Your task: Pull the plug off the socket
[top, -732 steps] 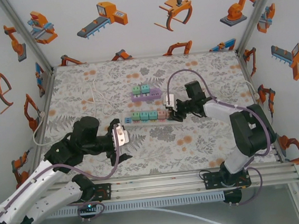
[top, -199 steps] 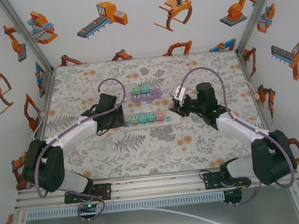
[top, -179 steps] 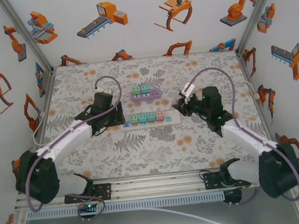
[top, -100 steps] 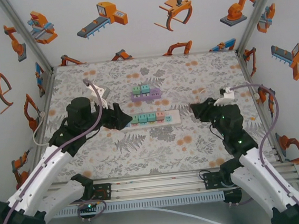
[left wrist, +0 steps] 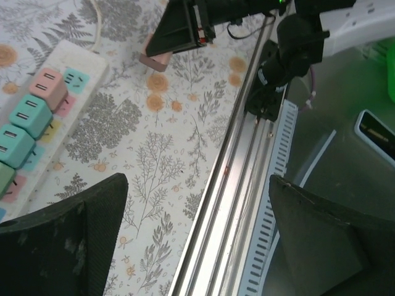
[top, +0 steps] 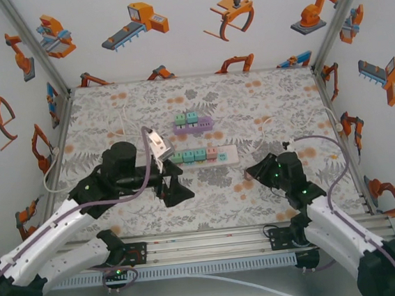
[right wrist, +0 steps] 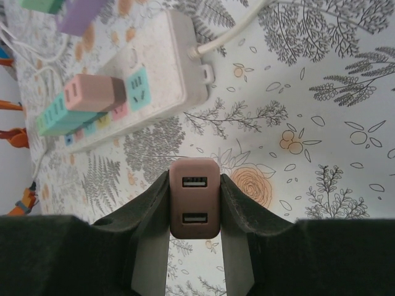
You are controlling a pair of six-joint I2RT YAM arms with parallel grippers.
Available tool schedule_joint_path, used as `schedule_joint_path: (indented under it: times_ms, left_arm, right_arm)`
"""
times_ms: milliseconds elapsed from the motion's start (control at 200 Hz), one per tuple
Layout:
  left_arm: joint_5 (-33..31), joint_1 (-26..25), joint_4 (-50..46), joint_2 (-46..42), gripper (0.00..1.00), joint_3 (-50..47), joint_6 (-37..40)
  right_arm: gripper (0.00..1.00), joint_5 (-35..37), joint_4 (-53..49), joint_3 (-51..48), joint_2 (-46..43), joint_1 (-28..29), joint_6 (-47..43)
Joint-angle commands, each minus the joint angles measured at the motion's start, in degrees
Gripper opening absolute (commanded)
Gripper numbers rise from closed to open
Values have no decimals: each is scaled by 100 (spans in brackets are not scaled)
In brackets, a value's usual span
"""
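Observation:
I will next lower the separated pink plug with my right gripper onto the floral table below, near the end of the white power strip, and then let go of the plug.
A dusty-pink plug with two USB slots is clamped between my right gripper's fingers, held above the floral table and apart from the socket. The socket is a white power strip that carries another pink plug and several teal ones. From the top view, the right gripper hangs with the plug near-right of the strip. My left gripper stands open and empty near-left of the strip. Its wrist view shows wide-spread fingers over the table's near rail.
A purple strip with teal plugs lies behind the white one. A white cable runs along the table's left side. The aluminium rail marks the near edge. Patterned walls close in the left, back and right.
The left gripper has let go of the white strip's left end and opened, and its arm has risen a little. The right arm has carried the pink plug away from the strip toward the near side.

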Motion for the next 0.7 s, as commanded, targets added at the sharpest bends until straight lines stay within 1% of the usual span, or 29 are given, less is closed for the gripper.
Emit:
schedule_joint_path:
  times_ms: [0, 105, 180, 220, 280, 370, 531, 696]
  left_arm:
    - [-191, -248, -99, 200, 93, 223, 387]
    - [-291, -348, -106, 287, 96, 254, 511]
    - [-318, -371, -87, 278, 100, 228, 541]
    - [-333, -373, -60, 270, 97, 198, 544]
    - [-372, -381, -36, 278, 97, 175, 558]
    - [-425, -379, -6, 308, 97, 175, 565]
    - [-493, -381, 67, 313, 97, 166, 565]
    - [-558, -380, 98, 382, 97, 174, 582]
  right_arm:
    - [18, -266, 659, 188, 553, -1, 15]
    - [21, -205, 1043, 178, 1067, 7, 166]
    - [25, -170, 1409, 85, 1426, 17, 390]
    - [27, -270, 1673, 44, 1621, 26, 427]
    - [31, -417, 1931, 32, 1903, 34, 425]
    - [37, -371, 1991, 46, 2190, 60, 536]
    - [47, -223, 1863, 25, 2221, 78, 546]
    - [52, 46, 1364, 32, 1839, 87, 474]
